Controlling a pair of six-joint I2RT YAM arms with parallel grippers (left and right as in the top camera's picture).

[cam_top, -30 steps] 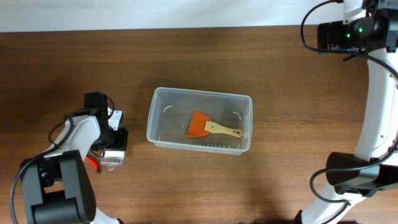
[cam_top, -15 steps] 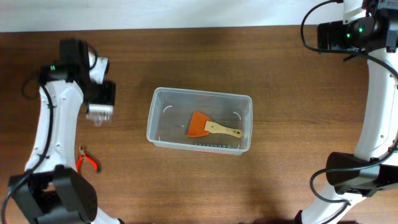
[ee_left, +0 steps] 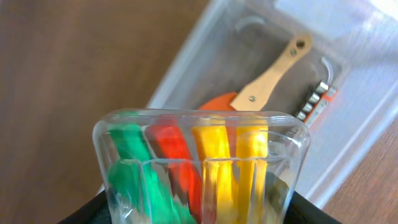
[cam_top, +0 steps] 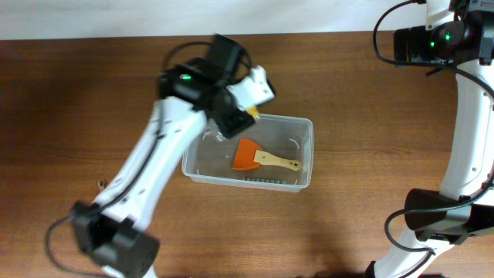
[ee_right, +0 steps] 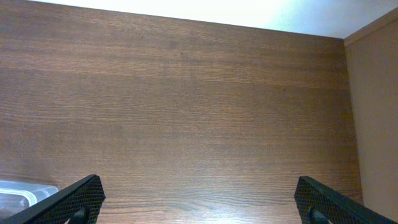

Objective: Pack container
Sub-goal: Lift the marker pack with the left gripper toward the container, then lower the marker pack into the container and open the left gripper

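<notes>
My left gripper is above an open space on the bare bottom of the container, beside the scraper's orange blade. It will next lower the clear box onto that space and let go of it.
The container (cam_top: 307, 158) is a clear rectangular tub at the table's middle. It holds an orange scraper with a wooden handle (cam_top: 248, 154) and a ridged metal piece (cam_top: 266, 179) by its near wall. My left gripper (cam_top: 231, 117) is over the tub's far left corner, shut on a small clear box of green, red and yellow pieces (ee_left: 199, 168). In the left wrist view the tub (ee_left: 186, 62), the scraper (ee_left: 273, 71) and the metal piece (ee_left: 316, 99) lie below the box. My right gripper (ee_right: 199, 202) is open wide and empty over bare table at the far right.
The tub's corner (ee_right: 25, 190) shows at the lower left of the right wrist view. The right arm reaches (cam_top: 440, 220) in from the table's near edge. The left arm (cam_top: 147, 177) crosses the table left of the tub.
My left arm has swung from the table's left side over to the tub's far left corner, carrying the clear box. The red pliers stayed on the table. The right arm has not moved.
</notes>
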